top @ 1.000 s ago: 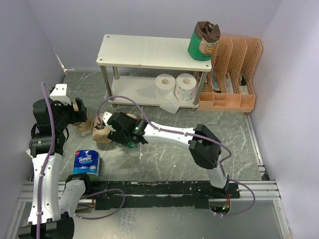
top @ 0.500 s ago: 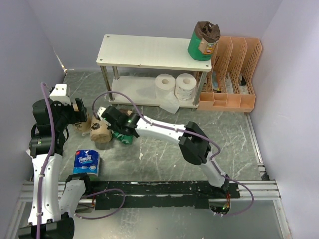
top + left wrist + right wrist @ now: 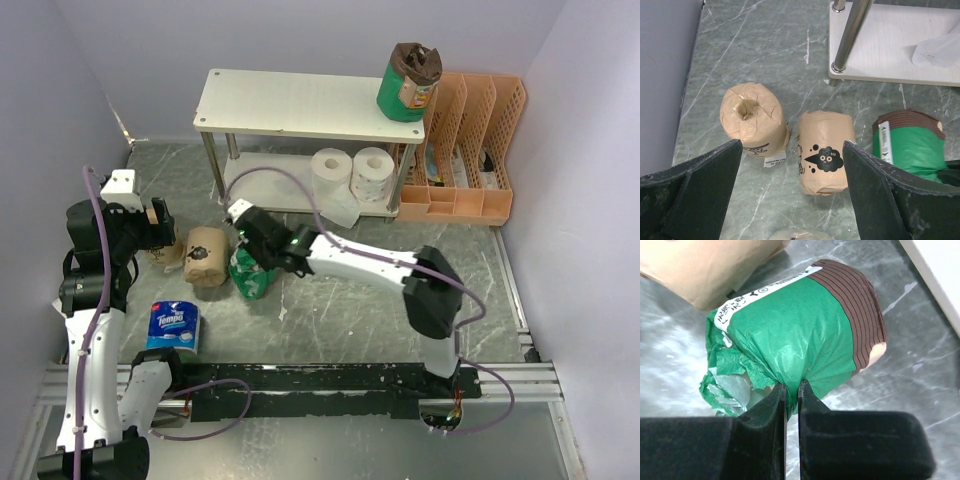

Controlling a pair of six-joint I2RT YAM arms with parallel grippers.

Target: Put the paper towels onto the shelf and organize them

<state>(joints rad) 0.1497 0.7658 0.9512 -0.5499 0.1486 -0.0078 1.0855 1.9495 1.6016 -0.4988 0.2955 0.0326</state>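
Since the shelf's top board beside the upright green roll is bare, I will bring my right gripper up and outward to that spot and release the held roll.
The shelf stands at the back; one green-wrapped paper towel roll is upright on its top board and two white rolls sit on the lower board. On the floor lie an upright tan roll, a tan roll on its side and a blue Tempo pack; a green roll hangs from my right gripper. My right gripper is shut, pinching the green roll's wrap. My left gripper hangs open above the tan rolls, touching nothing.
An orange slotted file rack stands right of the shelf. A shiny shelf post is close behind the tan rolls. Grey walls close in on the left and right. The black rail runs along the near edge.
My right gripper shut on the green roll's wrap, and its arm swung right, away from the lying tan roll, uncovering the green roll. The left arm has not moved.
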